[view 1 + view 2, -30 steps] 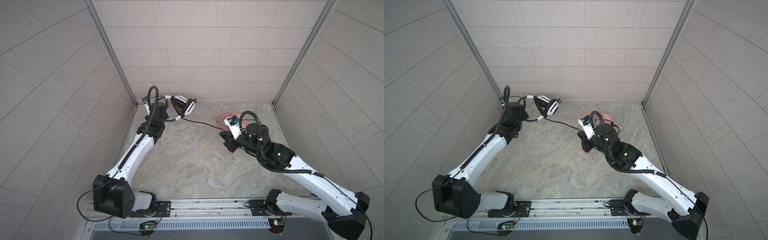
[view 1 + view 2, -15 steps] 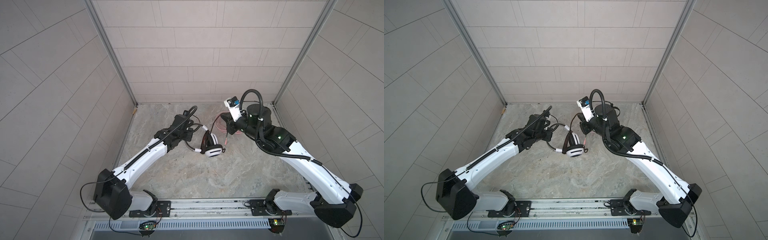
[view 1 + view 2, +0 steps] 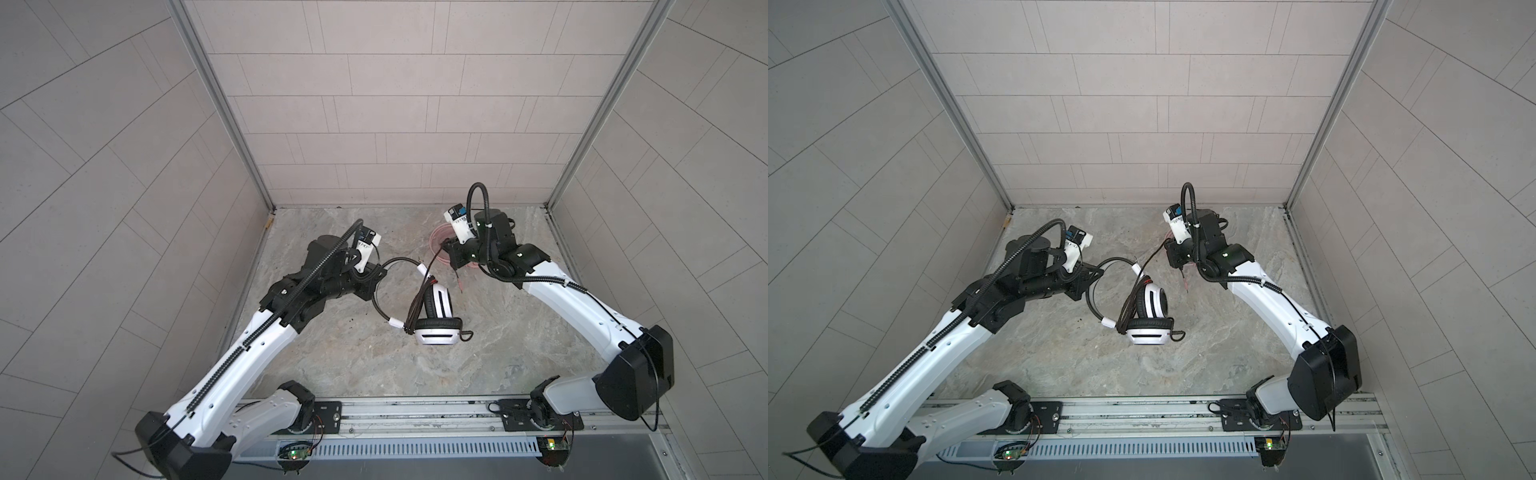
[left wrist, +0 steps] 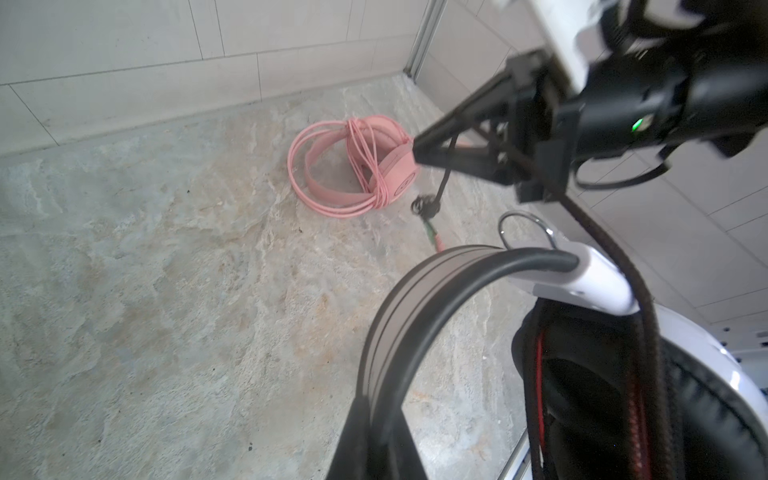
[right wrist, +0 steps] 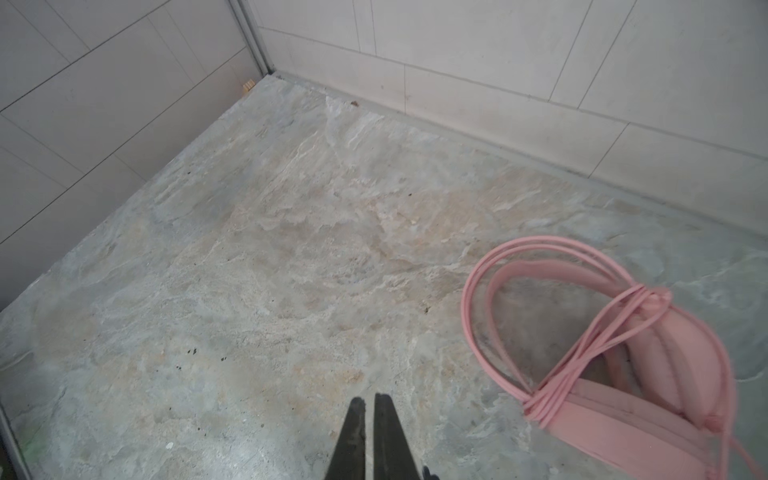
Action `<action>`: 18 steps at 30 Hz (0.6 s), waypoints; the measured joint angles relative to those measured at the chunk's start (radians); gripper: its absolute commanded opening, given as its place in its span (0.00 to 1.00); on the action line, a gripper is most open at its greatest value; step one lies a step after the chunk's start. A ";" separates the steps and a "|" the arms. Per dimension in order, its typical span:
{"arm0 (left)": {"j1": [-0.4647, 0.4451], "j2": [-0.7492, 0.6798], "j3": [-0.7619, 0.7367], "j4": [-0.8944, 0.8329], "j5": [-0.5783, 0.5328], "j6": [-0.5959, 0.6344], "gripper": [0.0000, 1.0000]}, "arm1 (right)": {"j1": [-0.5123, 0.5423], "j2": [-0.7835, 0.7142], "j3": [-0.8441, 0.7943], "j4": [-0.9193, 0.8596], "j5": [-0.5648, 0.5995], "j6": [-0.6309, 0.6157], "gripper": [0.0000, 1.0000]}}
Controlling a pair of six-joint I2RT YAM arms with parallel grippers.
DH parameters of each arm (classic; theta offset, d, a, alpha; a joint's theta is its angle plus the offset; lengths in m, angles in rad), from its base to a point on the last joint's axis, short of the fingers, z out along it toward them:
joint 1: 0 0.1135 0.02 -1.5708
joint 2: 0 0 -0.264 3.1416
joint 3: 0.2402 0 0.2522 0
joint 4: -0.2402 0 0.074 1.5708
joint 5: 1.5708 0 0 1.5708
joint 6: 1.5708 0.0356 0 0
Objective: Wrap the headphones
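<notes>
The right gripper carries the black cable around the earcups to beneath the near earcup point(image 3: 438, 333) next and releases it, because the cable's last part still runs unwound.
The white-and-black headphones point(image 3: 437, 316) point(image 3: 1149, 313) are at the middle of the floor, earcups folded together. Their black cable point(image 3: 417, 303) is wound in several turns across the cups. My left gripper point(image 3: 372, 283) point(image 3: 1088, 284) point(image 4: 380, 405) is shut on the black headband point(image 4: 390, 316). From the cups the cable runs up to my right gripper point(image 3: 446, 245) point(image 3: 1168, 250) point(image 5: 370, 401), which is shut on it behind the tips. The plug end point(image 4: 428, 205) dangles below. The pink headphones point(image 4: 357, 166) point(image 5: 623, 374) point(image 3: 438, 239) lie wrapped in their pink cable near the back wall, beside the right gripper.
Tiled walls close in the stone floor point(image 3: 374, 365) on three sides. The arms' mounting rail point(image 3: 415, 411) runs along the front edge. A small tan scrap point(image 3: 269, 224) sits in the back left corner.
My left arm has brought the white-and-black headphones from the back left corner to the middle. The right gripper has moved back beside the pink headphones, and the once stretched cable now spans a shorter gap from the cups to the gripper.
</notes>
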 measured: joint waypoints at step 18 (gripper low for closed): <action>0.139 -0.043 -0.226 0.670 0.045 -0.496 0.00 | -0.004 -0.012 -0.236 0.477 -0.304 0.348 0.12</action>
